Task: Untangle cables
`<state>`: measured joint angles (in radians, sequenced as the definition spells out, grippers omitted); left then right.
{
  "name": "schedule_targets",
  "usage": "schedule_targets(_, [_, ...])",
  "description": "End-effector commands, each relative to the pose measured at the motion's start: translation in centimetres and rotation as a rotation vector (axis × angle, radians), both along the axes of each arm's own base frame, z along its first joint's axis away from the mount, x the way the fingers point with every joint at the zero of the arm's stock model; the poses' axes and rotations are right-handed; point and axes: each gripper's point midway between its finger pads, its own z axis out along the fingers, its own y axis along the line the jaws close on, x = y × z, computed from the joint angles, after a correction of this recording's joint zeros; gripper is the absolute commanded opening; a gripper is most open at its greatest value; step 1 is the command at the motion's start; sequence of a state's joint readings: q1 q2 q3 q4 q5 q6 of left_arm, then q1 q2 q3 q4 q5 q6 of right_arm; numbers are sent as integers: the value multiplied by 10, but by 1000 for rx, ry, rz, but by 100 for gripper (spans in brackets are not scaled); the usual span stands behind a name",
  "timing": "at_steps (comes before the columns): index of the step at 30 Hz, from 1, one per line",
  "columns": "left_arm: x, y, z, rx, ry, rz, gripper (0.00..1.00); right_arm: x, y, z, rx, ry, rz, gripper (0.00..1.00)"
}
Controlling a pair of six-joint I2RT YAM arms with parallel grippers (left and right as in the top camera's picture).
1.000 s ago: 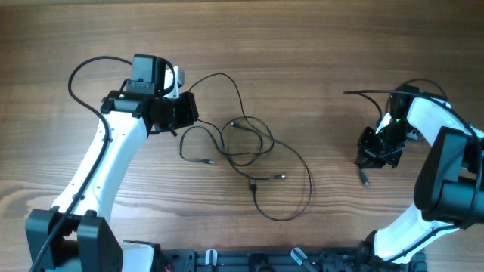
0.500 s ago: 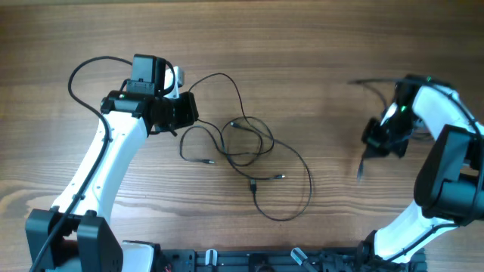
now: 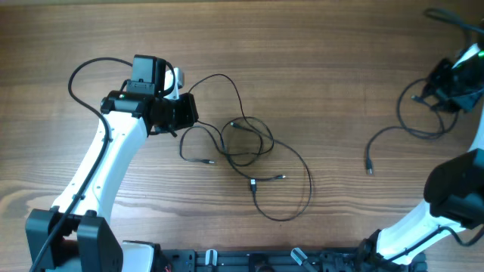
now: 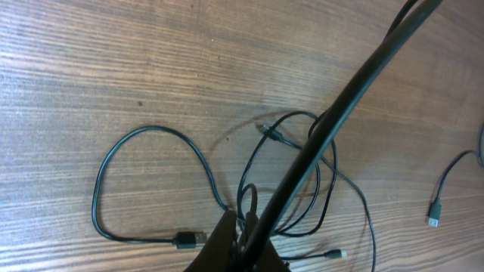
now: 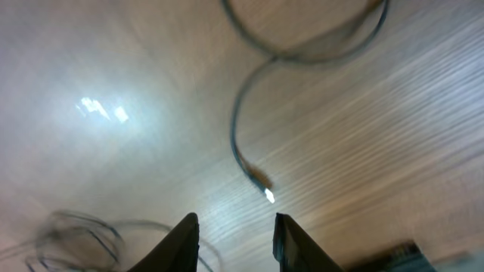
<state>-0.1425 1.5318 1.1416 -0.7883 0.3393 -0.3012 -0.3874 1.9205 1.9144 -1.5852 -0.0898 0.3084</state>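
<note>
I will next lift the piece of black cable higher and a little outward with my left gripper, to the right in the overhead view, and let go of it there.
A tangle of thin black cables [image 3: 249, 147] lies in loose loops at mid table; it also shows in the left wrist view [image 4: 144, 133]. My left gripper [image 3: 189, 112] is at the tangle's left edge, shut [image 4: 249, 234] on one black cable strand [image 4: 340, 106] that runs up and away from the jaws. A separate single cable [image 3: 387, 133] lies curved at the right, its plug end [image 3: 369, 168] toward the front. My right gripper [image 3: 437, 85] is near the far right edge above that cable's loop, open and empty [image 5: 234, 234]; the cable [image 5: 240, 128] and its plug [image 5: 262, 183] lie below it.
A USB plug [image 4: 189, 240] of one tangled cable lies to the front and right of the left jaws. A small plug [image 3: 281, 177] sticks out at the tangle's front. The thick arm wire [image 3: 79, 75] loops behind the left arm. The arm bases stand at the front edge [image 3: 249, 261].
My right gripper has risen and moved toward the far right; the single cable now lies spread on the table. The left arm and the tangle have not moved.
</note>
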Motion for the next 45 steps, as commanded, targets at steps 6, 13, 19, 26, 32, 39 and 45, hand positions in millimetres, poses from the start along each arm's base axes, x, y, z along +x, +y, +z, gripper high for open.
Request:
schedule_targets(6, [-3,-2,-1,-8,15,-8,4,-61,39,-70,93,135,142,46])
schedule_targets(13, [-3,-2,-1,-8,15,-8,4,-67,44,-61,-40,-184,133,76])
schedule_targets(19, [-3,-2,-1,-8,14,-8,4,-71,67,-127,34,-93,164,76])
schedule_targets(26, [-3,-2,-1,-8,14,-8,4,-73,65,-165,-164,75,229,70])
schedule_targets(32, [-3,-2,-1,-8,14,-8,4,-79,64,-177,-167,127,197,62])
schedule_targets(39, [-3,-2,-1,-8,14,-8,4,-87,66,-179,-157,152,196,59])
schedule_targets(45, [-3,-2,-1,-8,14,-8,4,-99,75,-189,-114,167,195,33])
